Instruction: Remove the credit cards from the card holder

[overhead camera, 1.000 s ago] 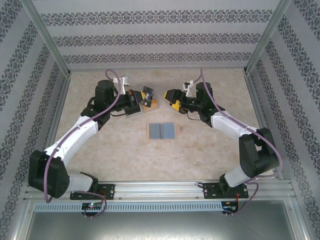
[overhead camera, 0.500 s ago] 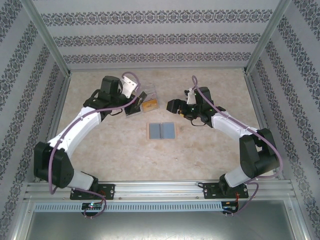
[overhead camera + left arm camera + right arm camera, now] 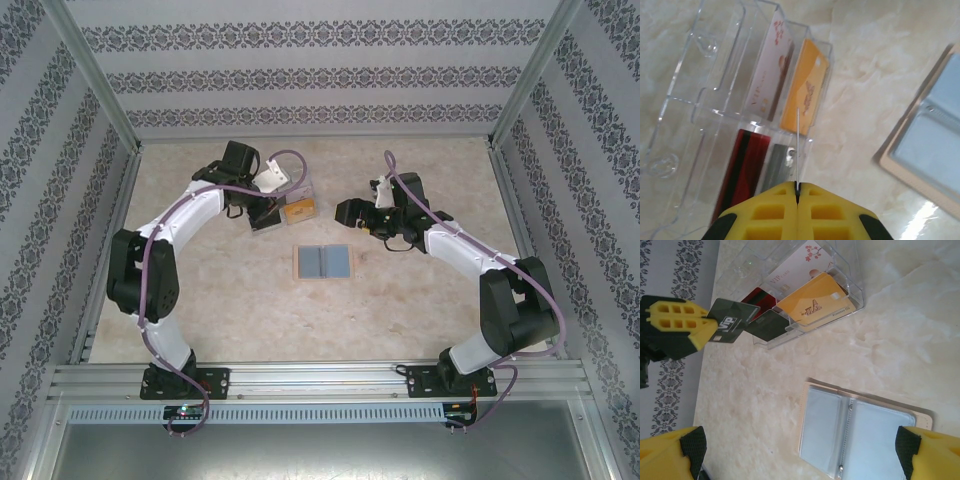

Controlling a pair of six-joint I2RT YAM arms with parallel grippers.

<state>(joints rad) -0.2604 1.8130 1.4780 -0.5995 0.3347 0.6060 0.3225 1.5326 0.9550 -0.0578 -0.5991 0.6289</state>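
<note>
My left gripper turns in line with the box [image 3: 700,95] next and lowers its card into the dark grey card's slot [image 3: 775,166], since that slot lies below the gripper.
The card holder [image 3: 323,262] lies open and flat mid-table, its two grey-blue panels [image 3: 855,432] showing no card. My left gripper [image 3: 258,208] is shut on a dark credit card with pale "VIP" lettering [image 3: 733,320]. In the left wrist view that card is edge-on [image 3: 798,140], held over the near end of the clear box [image 3: 700,95]. An orange-yellow credit card [image 3: 805,95] stands in a slot of that box. My right gripper [image 3: 347,212] hangs open above the holder, its fingertips [image 3: 670,455] spread wide with nothing between them.
The clear compartmented box [image 3: 292,200] sits just behind the holder. It also holds a white card [image 3: 771,65], a red-and-black card [image 3: 742,165] and a dark grey card [image 3: 777,162]. Patterned walls and metal posts ring the table.
My left arm has folded back and swung its wrist round, bringing the dark card down to the box's near-left side. My right gripper has backed away slightly to the right and opened wider.
</note>
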